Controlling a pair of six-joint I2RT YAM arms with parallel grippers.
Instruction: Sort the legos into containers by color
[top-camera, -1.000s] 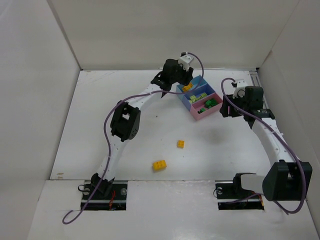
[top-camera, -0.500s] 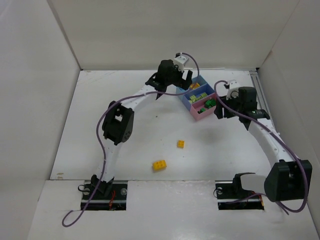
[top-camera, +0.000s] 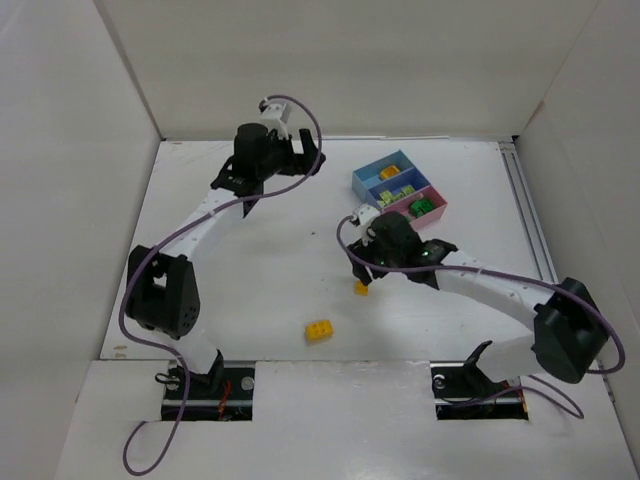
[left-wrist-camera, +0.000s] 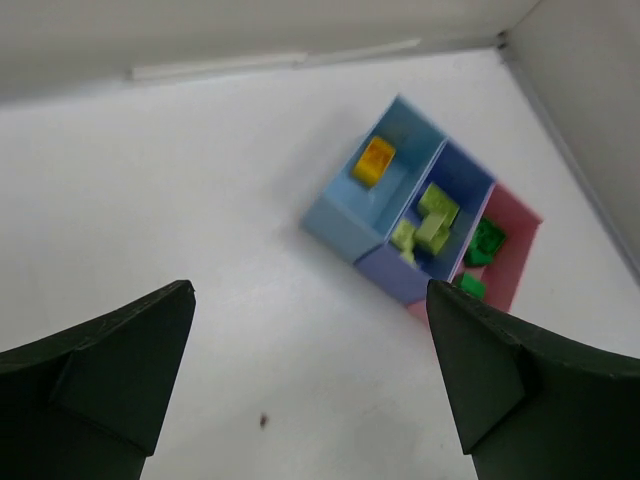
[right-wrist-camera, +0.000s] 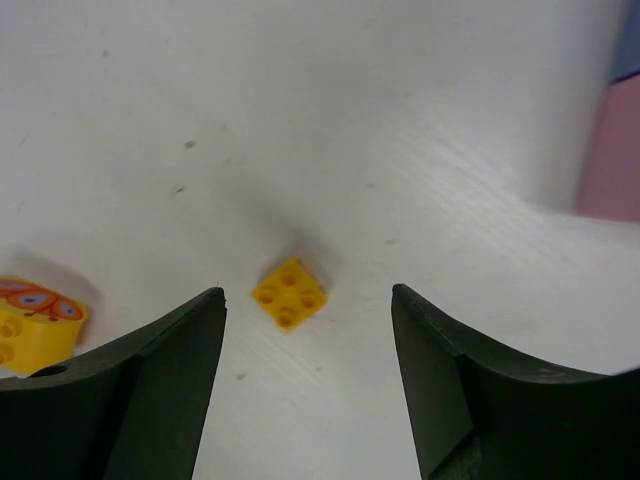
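My right gripper lowers and moves slightly back around the sides of the small orange-yellow lego next.
The containers are three joined trays at the back right: light blue (top-camera: 380, 173), darker blue (top-camera: 400, 188) and pink (top-camera: 421, 208). In the left wrist view the light blue tray (left-wrist-camera: 395, 150) holds an orange-yellow lego (left-wrist-camera: 374, 160). Lime legos (left-wrist-camera: 432, 214) lie in the darker blue tray and green legos (left-wrist-camera: 486, 241) in the pink one. My left gripper (top-camera: 308, 160) is open and empty, left of the trays. My right gripper (right-wrist-camera: 306, 292) hangs open over a small orange-yellow lego (right-wrist-camera: 290, 293), one finger on each side. A bigger orange-yellow lego (top-camera: 319, 329) lies nearer the front.
The bigger lego (right-wrist-camera: 33, 318), with a printed face, lies just left of my right gripper's left finger. The pink tray's wall (right-wrist-camera: 612, 150) shows at the right edge of the right wrist view. White walls enclose the table on three sides.
My left gripper opened and swung left, away from the trays. My right arm came from beside the pink tray down over the small orange-yellow lego, its jaws widening.
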